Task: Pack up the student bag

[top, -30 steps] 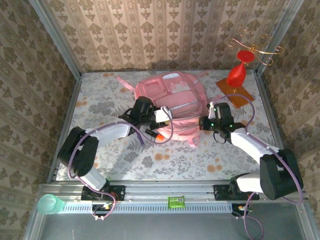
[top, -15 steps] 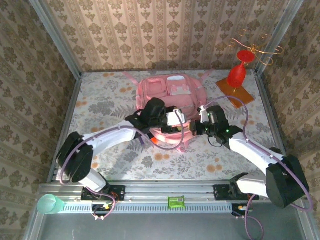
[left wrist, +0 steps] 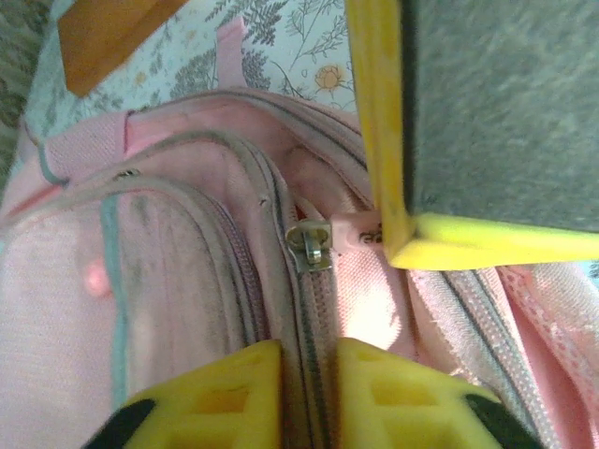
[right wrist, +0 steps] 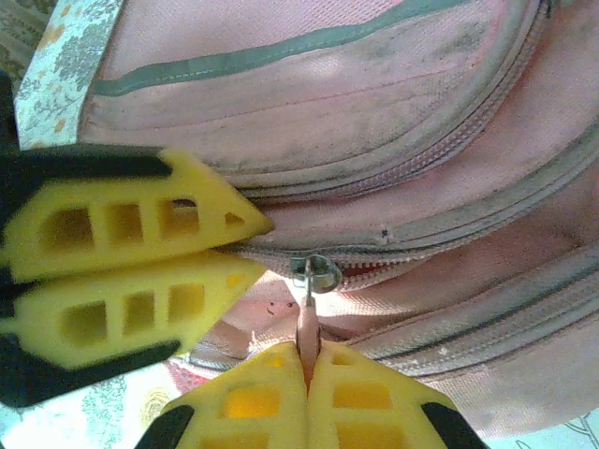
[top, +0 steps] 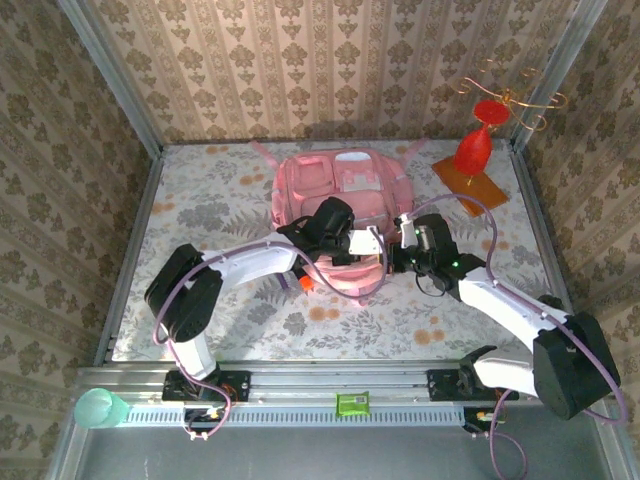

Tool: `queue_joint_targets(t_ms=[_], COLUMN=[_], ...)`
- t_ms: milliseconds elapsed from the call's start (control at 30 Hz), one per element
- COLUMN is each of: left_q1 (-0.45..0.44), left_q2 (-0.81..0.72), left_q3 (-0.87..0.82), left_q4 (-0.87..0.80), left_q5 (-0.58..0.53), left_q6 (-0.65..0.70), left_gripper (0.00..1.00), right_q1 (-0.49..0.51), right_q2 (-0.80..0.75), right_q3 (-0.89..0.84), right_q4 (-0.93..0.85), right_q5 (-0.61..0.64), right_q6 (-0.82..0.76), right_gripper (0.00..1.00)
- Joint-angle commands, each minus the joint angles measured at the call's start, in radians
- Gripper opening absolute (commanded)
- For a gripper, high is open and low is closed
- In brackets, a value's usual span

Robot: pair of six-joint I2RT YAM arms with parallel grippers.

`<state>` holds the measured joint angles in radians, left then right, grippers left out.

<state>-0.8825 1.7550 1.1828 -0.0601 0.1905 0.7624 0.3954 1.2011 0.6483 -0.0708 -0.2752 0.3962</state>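
The zip seam (left wrist: 314,318) runs away from my base. I need to move my right gripper along it next, in that same direction.
The student bag (top: 322,182), pink and soft, lies at the table's middle back with its zipped edge facing me. My left gripper (top: 377,246) (left wrist: 309,374) is shut on the bag's zip seam (left wrist: 314,318), just below the metal slider (left wrist: 311,245). From the other side, my right gripper (top: 398,252) (right wrist: 307,374) is shut on the pink pull tab (right wrist: 307,329) that hangs from the slider (right wrist: 315,274). The left fingers (right wrist: 122,271) show in the right wrist view, almost touching the slider. The zip is slightly parted beside it.
A red goblet-shaped thing (top: 473,148) stands on a wooden board (top: 470,188) at the back right, below a gold wire stand (top: 515,95). An orange-tipped object (top: 303,283) lies under the left arm. A teal cup (top: 97,408) sits by the front rail. Walls enclose three sides.
My left gripper has travelled right along the bag's front edge and shut on the zip seam. The bag has turned slightly clockwise. The right gripper stayed shut and moved slightly left.
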Motion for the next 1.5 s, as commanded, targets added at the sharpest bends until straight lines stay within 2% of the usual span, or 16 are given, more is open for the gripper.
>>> queue_joint_targets(t_ms=[0, 100, 300, 500, 633, 733, 867, 900, 967, 1067, 1167, 1200, 1267, 1333, 1467], left_q1=[0.047, 0.075, 0.111, 0.138, 0.155, 0.161, 0.161, 0.163, 0.172, 0.194, 0.211, 0.214, 0.217, 0.218, 0.224], left_q2=[-0.028, -0.073, -0.11, -0.15, -0.171, -0.168, -0.158, -0.158, -0.162, -0.169, -0.179, -0.183, -0.186, -0.189, -0.19], left_q3=[-0.038, -0.1, -0.154, -0.191, -0.2, -0.201, -0.201, -0.201, -0.208, -0.211, -0.201, -0.201, -0.199, -0.193, -0.189], left_q4=[-0.003, 0.062, 0.158, 0.213, 0.223, 0.23, 0.244, 0.245, 0.259, 0.281, 0.277, 0.277, 0.276, 0.259, 0.249], left_q5=[0.001, 0.071, 0.154, 0.238, 0.254, 0.244, 0.272, 0.288, 0.324, 0.391, 0.446, 0.485, 0.5, 0.509, 0.515], left_q6=[0.017, 0.024, 0.005, -0.016, -0.03, -0.038, -0.046, -0.046, -0.05, -0.075, -0.095, -0.097, -0.101, -0.098, -0.094], left_gripper=[0.0, 0.0, 0.0, 0.0, 0.0, 0.0, 0.0, 0.0, 0.0, 0.0, 0.0, 0.0, 0.0, 0.0, 0.0], right_q1=[-0.028, -0.058, -0.089, -0.172, -0.183, -0.182, -0.174, -0.167, -0.161, -0.161, -0.166, -0.167, -0.167, -0.168, -0.175], right_q2=[-0.024, -0.006, 0.039, 0.127, 0.174, 0.151, 0.094, 0.078, 0.055, 0.049, 0.101, 0.129, 0.166, 0.178, 0.209], right_q3=[0.042, 0.074, 0.138, 0.196, 0.238, 0.215, 0.152, 0.137, 0.116, 0.114, 0.127, 0.139, 0.154, 0.148, 0.155], right_q4=[-0.073, -0.173, -0.258, -0.261, -0.257, -0.206, -0.098, -0.08, -0.049, -0.036, -0.013, -0.008, 0.0, 0.031, 0.056], right_q5=[0.113, 0.237, 0.36, 0.4, 0.414, 0.325, -0.04, -0.099, -0.173, -0.199, -0.258, -0.3, -0.34, -0.344, -0.354], right_q6=[0.002, 0.016, 0.01, -0.005, -0.028, -0.059, -0.158, -0.175, -0.213, -0.262, -0.307, -0.318, -0.333, -0.363, -0.421], right_gripper=[0.0, 0.0, 0.0, 0.0, 0.0, 0.0, 0.0, 0.0, 0.14, 0.32, 0.44, 0.54, 0.65, 0.69, 0.69])
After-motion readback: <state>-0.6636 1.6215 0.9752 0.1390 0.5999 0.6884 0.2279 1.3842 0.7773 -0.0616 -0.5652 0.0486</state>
